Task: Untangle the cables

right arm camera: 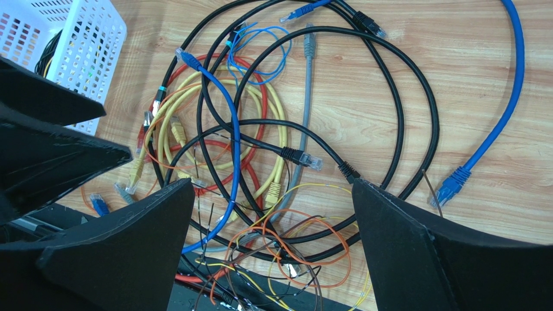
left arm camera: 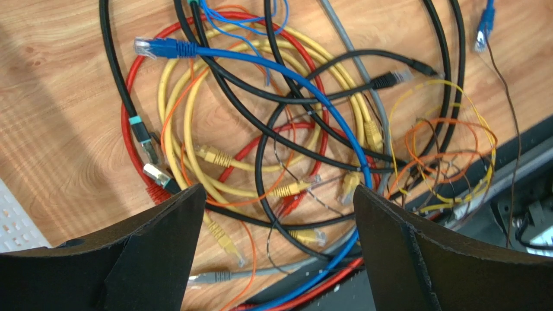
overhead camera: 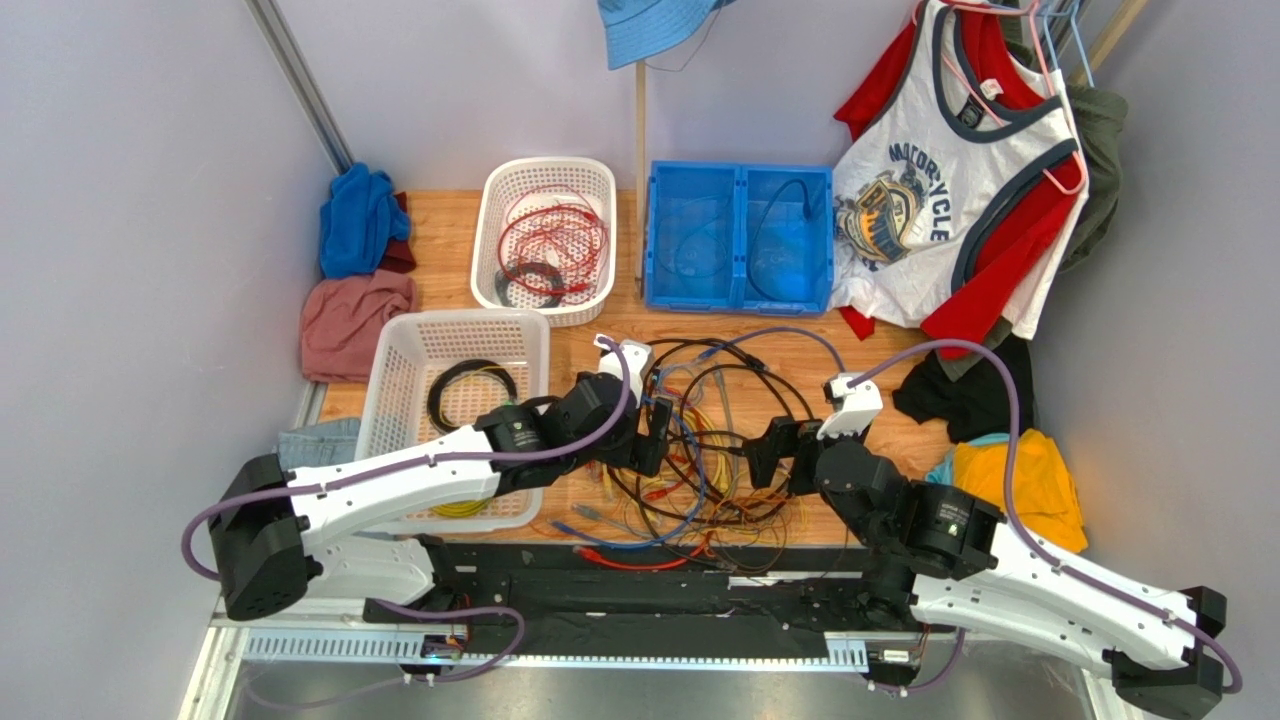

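The nearby white basket is on the side that my left gripper will move toward next, going down onto the yellow cable's parts on that side (left arm camera: 171, 127).
The cables (overhead camera: 703, 450) lie in a tangled heap on the wooden table between my two grippers: black, blue, yellow, red, grey and thin orange cords with plug ends. In the left wrist view the heap (left arm camera: 285, 136) lies under my left gripper (left arm camera: 279, 214), which is open and empty above it. In the right wrist view the heap (right arm camera: 259, 149) lies under my right gripper (right arm camera: 272, 214), also open and empty. From above, the left gripper (overhead camera: 654, 435) is at the heap's left side and the right gripper (overhead camera: 766, 450) at its right side.
A white basket (overhead camera: 394, 375) with a coiled black cable stands left of the heap. Another white basket (overhead camera: 496, 240) with red cables and a blue bin (overhead camera: 658, 240) stand at the back. Clothes lie left and right. Some cords hang over the table's front edge (overhead camera: 661, 555).
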### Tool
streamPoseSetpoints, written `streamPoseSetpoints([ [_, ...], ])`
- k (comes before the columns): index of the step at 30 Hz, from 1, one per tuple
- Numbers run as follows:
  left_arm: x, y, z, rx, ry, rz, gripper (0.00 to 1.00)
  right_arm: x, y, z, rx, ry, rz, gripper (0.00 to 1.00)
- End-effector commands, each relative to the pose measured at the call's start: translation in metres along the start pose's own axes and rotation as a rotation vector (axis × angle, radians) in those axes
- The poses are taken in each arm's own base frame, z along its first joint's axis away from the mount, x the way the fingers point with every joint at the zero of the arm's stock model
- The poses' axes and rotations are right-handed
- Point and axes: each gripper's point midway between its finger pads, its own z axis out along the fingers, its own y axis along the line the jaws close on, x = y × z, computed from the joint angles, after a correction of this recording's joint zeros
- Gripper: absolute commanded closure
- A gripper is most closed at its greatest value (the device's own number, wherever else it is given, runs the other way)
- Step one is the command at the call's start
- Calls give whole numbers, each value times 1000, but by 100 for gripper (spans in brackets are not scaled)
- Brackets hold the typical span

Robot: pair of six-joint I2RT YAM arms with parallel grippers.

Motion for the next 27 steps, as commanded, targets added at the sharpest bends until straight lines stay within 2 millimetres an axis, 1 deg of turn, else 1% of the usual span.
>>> streamPoseSetpoints([
  [1, -6, 6, 17, -79, -44, -79, 8, -7, 4, 1, -10, -34, 41, 3],
  [2, -8, 9, 20, -106, -42, -79, 8, -4, 4, 3, -6, -24, 37, 3],
  [3, -1, 14, 30, -140, -21, -57, 9, -3, 6, 3, -9, -20, 40, 3],
  [5, -3, 21, 40, -182, -19, -37, 11, -2, 8, 4, -14, -12, 38, 3],
  [6, 6, 26, 51, -210, 15, -21, 11, -1, 7, 4, -10, -5, 35, 3],
  [8, 10, 41, 59, -268, 54, -24, 12, -2, 7, 2, -10, -3, 36, 3],
  [9, 16, 47, 64, -287, 73, -21, 13, -3, 7, 0, -16, -2, 40, 3],
  [15, 24, 66, 80, -302, 95, -54, 19, -6, 2, -4, -15, -22, 48, 3],
  [17, 24, 68, 85, -302, 101, -53, 20, -5, 1, -4, -14, -22, 49, 3],
  [18, 27, 69, 88, -304, 113, -47, 23, -4, 1, -3, -14, -21, 48, 3],
  [20, 27, 66, 92, -288, 115, -47, 30, -4, 1, -3, -10, -19, 45, 3],
  [21, 29, 66, 95, -285, 124, -43, 38, -3, 1, -3, -8, -17, 45, 3],
  [23, 31, 64, 99, -277, 130, -46, 51, -2, 0, -2, -5, -15, 43, 3],
  [24, 35, 64, 102, -278, 145, -43, 61, -2, -1, -2, -3, -16, 40, 3],
  [25, 36, 64, 103, -278, 147, -44, 64, -2, -1, -3, -2, -16, 41, 3],
  [27, 41, 65, 105, -285, 159, -47, 67, -2, -3, -3, 0, -16, 43, 4],
])
